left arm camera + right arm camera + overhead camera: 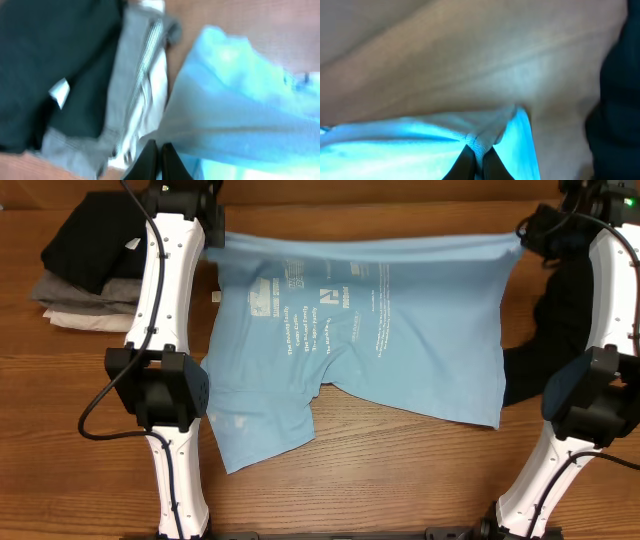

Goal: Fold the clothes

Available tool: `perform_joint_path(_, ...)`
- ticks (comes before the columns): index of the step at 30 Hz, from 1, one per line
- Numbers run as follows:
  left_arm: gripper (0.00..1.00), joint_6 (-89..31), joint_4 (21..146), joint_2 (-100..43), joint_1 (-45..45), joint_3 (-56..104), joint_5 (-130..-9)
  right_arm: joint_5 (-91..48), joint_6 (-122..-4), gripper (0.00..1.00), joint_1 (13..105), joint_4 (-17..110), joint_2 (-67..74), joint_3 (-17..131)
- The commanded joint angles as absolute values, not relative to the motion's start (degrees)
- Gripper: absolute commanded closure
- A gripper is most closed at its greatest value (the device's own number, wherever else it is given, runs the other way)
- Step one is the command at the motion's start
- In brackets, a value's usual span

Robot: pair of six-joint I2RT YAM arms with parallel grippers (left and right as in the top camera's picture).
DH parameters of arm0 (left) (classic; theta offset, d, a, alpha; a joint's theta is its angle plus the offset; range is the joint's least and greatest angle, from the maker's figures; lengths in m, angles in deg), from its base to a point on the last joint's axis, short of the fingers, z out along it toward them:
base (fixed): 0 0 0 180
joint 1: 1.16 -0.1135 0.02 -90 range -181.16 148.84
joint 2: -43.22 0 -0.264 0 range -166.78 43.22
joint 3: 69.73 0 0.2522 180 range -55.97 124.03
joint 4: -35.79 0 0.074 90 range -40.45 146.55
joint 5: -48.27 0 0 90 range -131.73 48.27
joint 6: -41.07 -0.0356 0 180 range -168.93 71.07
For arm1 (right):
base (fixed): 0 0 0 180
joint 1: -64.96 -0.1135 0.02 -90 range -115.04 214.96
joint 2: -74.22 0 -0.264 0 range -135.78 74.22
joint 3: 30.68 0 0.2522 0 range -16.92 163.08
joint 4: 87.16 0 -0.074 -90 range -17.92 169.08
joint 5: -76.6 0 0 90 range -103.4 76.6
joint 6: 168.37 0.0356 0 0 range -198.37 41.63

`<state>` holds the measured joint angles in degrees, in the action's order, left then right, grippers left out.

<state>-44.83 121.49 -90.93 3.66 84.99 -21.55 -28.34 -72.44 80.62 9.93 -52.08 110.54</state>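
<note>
Next, my right gripper carries the hem back and down onto the shirt's lettered body [471,368], before I release it.
The light blue T-shirt [350,320] with white lettering hangs stretched between my two grippers at the far side of the table, its lower part draped on the wood. My left gripper [212,242] is shut on the shirt's far left corner; in the left wrist view its fingers [159,152] pinch the blue cloth [240,110]. My right gripper [522,238] is shut on the far right corner; in the right wrist view the fingers [479,155] clamp the hem [420,145]. The loose black garment [545,330] lies under my right arm, partly hidden, and shows at the right wrist view's edge [617,100].
A neat pile of black, grey and beige garments [90,275] sits at the far left, close to my left gripper; it fills the left of the left wrist view [75,75]. Bare wooden table [380,470] lies in front of the shirt.
</note>
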Motion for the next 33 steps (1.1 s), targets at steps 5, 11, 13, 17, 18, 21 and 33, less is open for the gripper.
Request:
perform_joint_path(5,0.96,-43.61,131.52,-87.63,2.92,85.87,-28.10,-27.99,-74.14,0.95,81.65,1.08,-51.99,110.89)
perform_joint_path(11,0.96,-43.65,134.78,-88.70,2.92,85.58,-29.57,-26.94,-74.23,0.95,81.65,-3.49,-53.55,110.37)
perform_joint_path(13,0.96,-43.65,134.87,-89.05,2.92,84.93,-29.70,-26.94,-74.36,0.95,81.62,-3.84,-53.81,109.19)
perform_joint_path(17,0.95,-43.65,134.47,-89.88,2.92,83.14,-29.74,-25.59,-74.32,0.94,81.62,-2.48,-53.81,103.96)
perform_joint_path(18,0.95,-43.65,134.28,-89.92,2.92,82.79,-29.74,-25.44,-74.32,0.94,81.65,-2.09,-53.81,103.26)
perform_joint_path(21,0.95,-43.63,133.75,-90.23,2.94,81.39,-29.76,-25.44,-74.29,0.91,81.62,0.43,-53.83,99.66)
perform_joint_path(33,0.33,-43.63,133.32,-90.32,3.02,74.90,-29.76,-25.46,-73.90,0.74,81.65,6.46,-53.85,90.17)
